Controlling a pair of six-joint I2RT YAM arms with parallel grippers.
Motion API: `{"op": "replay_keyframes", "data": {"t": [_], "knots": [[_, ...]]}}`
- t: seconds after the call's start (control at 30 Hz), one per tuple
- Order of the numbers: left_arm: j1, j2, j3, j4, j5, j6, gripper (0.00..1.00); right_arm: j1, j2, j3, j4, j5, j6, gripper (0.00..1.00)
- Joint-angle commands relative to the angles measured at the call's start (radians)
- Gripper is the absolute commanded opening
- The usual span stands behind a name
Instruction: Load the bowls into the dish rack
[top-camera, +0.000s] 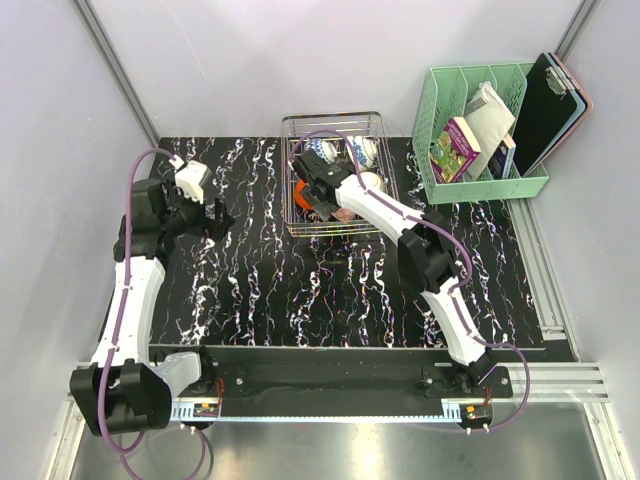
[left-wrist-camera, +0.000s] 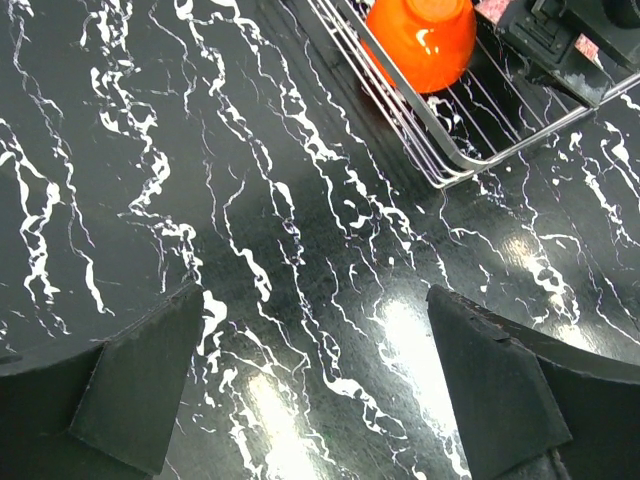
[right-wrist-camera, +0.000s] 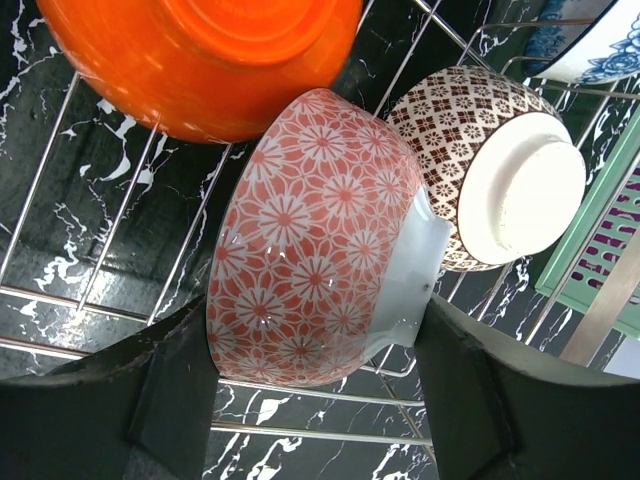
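The red bowl (right-wrist-camera: 310, 230) in my right gripper is still held above the rack wires. I need to lower it between the orange and brown bowls onto the wires next and let it go.
The dish rack (top-camera: 335, 118) stands at the back middle of the table. Inside it, my right gripper (top-camera: 322, 195) is shut on a red flower-patterned bowl (right-wrist-camera: 310, 230), one finger on its rim side and one on its foot. That bowl lies on its side just above the rack wires (right-wrist-camera: 60, 295). An orange bowl (right-wrist-camera: 200, 60) lies upside down beside it, and a brown net-patterned bowl (right-wrist-camera: 470, 140) is on the other side. Two blue-and-white bowls (top-camera: 318, 150) (top-camera: 362, 150) sit at the rack's far end. My left gripper (left-wrist-camera: 315, 330) hangs open over bare table left of the rack.
A mint-green slotted organiser (top-camera: 485, 185) with books stands at the back right, a dark clipboard (top-camera: 550, 105) leaning in its right-hand slot. The rack's near corner (left-wrist-camera: 450, 175) and the orange bowl (left-wrist-camera: 420, 40) show in the left wrist view. Grey walls close in three sides.
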Motion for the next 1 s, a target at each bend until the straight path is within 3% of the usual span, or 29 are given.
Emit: {"op": "replay_keyframes", "data": {"t": [0.0,0.23,0.4,0.7,0.8,0.83,0.97], "knots": [[0.009,-0.029,-0.012,0.062,0.046,0.011,0.99,0.066,0.054,0.007,-0.023,-0.084,0.067,0.10],[0.014,-0.044,-0.020,0.064,0.048,0.019,0.99,0.084,0.049,-0.035,-0.012,-0.084,0.140,0.11],[0.018,-0.047,-0.020,0.062,0.049,0.022,0.99,0.092,0.016,-0.098,-0.012,-0.104,0.134,0.20],[0.018,-0.036,-0.018,0.076,0.065,0.004,0.99,0.092,-0.027,-0.150,-0.012,-0.078,0.093,0.21],[0.020,-0.035,-0.018,0.076,0.068,-0.001,0.99,0.092,-0.026,-0.142,-0.026,-0.114,0.081,0.34],[0.020,-0.035,-0.020,0.076,0.066,-0.001,0.99,0.092,-0.023,-0.138,-0.034,-0.137,0.078,0.47],[0.020,-0.036,-0.018,0.078,0.063,0.003,0.99,0.093,-0.030,-0.122,-0.054,-0.200,0.056,0.72]]}}
